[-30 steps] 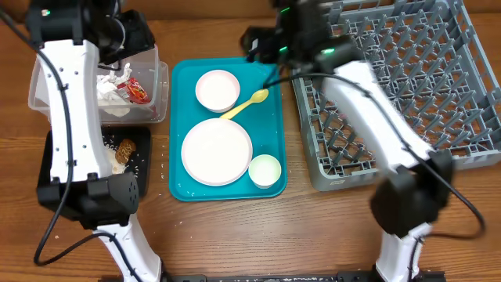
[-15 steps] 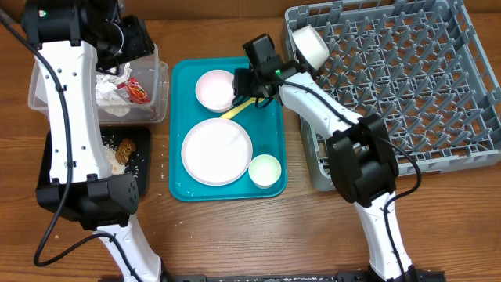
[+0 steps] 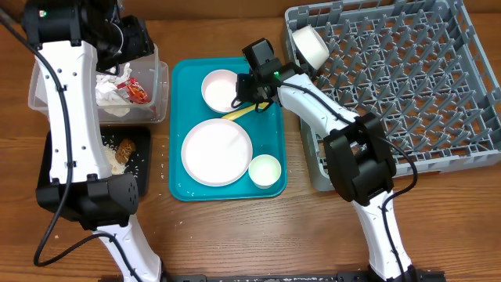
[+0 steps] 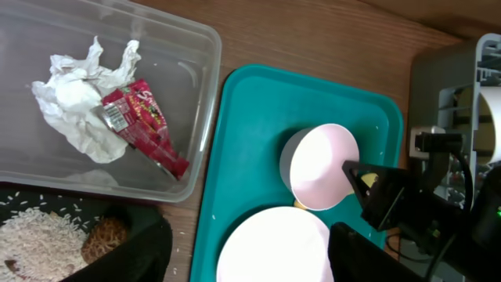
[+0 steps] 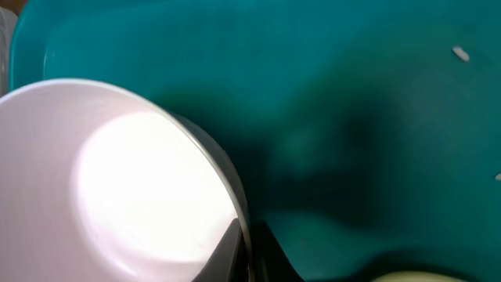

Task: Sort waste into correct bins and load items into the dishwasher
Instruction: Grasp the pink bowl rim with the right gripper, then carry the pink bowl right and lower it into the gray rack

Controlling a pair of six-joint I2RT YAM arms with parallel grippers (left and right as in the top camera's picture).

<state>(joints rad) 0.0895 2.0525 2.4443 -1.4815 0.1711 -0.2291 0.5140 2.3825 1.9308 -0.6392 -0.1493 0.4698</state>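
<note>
I need to lift the pink bowl [image 3: 221,90] with my right gripper next, tilt it over the rack tines [image 3: 335,88] beside the other bowl and let go of it, because those tines are empty.
My right gripper [image 3: 249,86] is shut on the right rim of a pink bowl [image 3: 221,90] at the back of the teal tray [image 3: 185,78]. In the right wrist view the bowl [image 5: 117,180] has its rim pinched between my fingers [image 5: 235,252]. In the left wrist view this bowl [image 4: 322,166] looks tilted. A white plate [image 3: 217,151], a small cup [image 3: 264,170] and a yellow spoon [image 3: 244,110] also lie on the tray. Another bowl [image 3: 309,47] stands in the grey rack [image 3: 407,86]. My left gripper [image 4: 246,262] hangs open and empty above the clear tub [image 3: 156,106].
The clear tub holds crumpled paper [image 4: 74,110] and a red wrapper [image 4: 145,125]. In front of it the black tray [image 3: 142,149] holds rice [image 4: 39,243] and a brown lump [image 4: 106,235]. The rack fills the right side of the table.
My right arm came down to the tray and its jaws closed on the bowl's rim, nudging the bowl slightly right. The left arm stayed in place.
</note>
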